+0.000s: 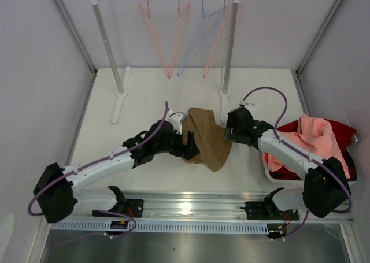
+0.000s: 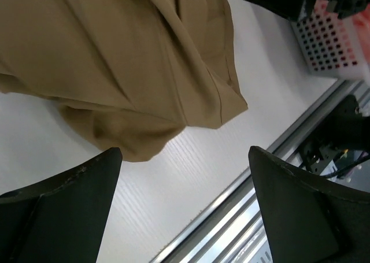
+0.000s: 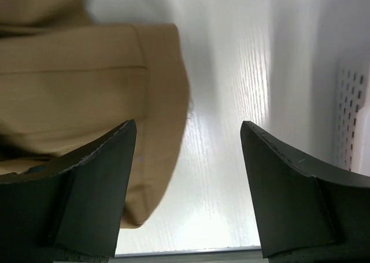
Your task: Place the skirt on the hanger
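Observation:
Next, my left gripper will go down and to the right in the top view onto the skirt's folded middle, since only bare table shows between its fingers.
The tan-brown skirt [image 1: 209, 139] lies crumpled on the white table between my two grippers. My left gripper [image 1: 186, 145] is at the skirt's left edge and stands open. In the left wrist view the skirt [image 2: 127, 60] spreads beyond the gripper [image 2: 185, 150], with only bare table between the fingers. My right gripper [image 1: 231, 129] is at the skirt's right edge, also open. In its wrist view the skirt's hem [image 3: 75, 84] runs under the left finger [image 3: 87, 188] of the gripper [image 3: 188, 125], and nothing is gripped. Salmon-pink hangers [image 1: 173, 40] hang on the rack at the back.
A light blue hanger [image 1: 199, 40] hangs among the pink ones. The rack's posts [image 1: 110, 43] [image 1: 230, 43] stand on the far table. A white basket [image 1: 270, 173] at the right holds a salmon-pink cloth [image 1: 315, 139] and a dark red cloth [image 1: 342, 130]. A metal rail [image 1: 185, 208] runs along the near edge.

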Controlling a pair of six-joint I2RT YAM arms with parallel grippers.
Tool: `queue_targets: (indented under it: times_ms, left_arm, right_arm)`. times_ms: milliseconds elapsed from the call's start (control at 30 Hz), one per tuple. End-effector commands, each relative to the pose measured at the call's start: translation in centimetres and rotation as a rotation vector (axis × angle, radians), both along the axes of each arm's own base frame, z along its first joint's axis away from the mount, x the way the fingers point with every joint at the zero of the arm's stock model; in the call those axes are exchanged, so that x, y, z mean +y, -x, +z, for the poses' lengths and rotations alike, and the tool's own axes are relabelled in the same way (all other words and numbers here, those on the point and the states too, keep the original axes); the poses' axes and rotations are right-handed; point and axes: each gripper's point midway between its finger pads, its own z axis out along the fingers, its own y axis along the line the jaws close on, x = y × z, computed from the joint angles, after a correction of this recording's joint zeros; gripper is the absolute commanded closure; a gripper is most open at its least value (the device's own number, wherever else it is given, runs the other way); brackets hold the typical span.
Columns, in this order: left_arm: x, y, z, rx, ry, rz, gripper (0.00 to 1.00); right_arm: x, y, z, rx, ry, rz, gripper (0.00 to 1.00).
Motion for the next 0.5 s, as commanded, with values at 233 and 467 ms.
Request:
queue_targets:
  times_ms: [233, 467]
  left_arm:
    - [-6.3, -1.5, -2.7, 0.013, -0.074, 0.094, 0.02]
    - [-6.7, -2.8, -4.0, 0.014, -0.103, 0.165, 0.12]
  right_arm:
    - [2.4, -2.4, -1.2, -0.041, -0.181, 0.116, 0.23]
    - [3.7, -2.4, -3.8, 0.013, -0.272, 0.143, 0.24]
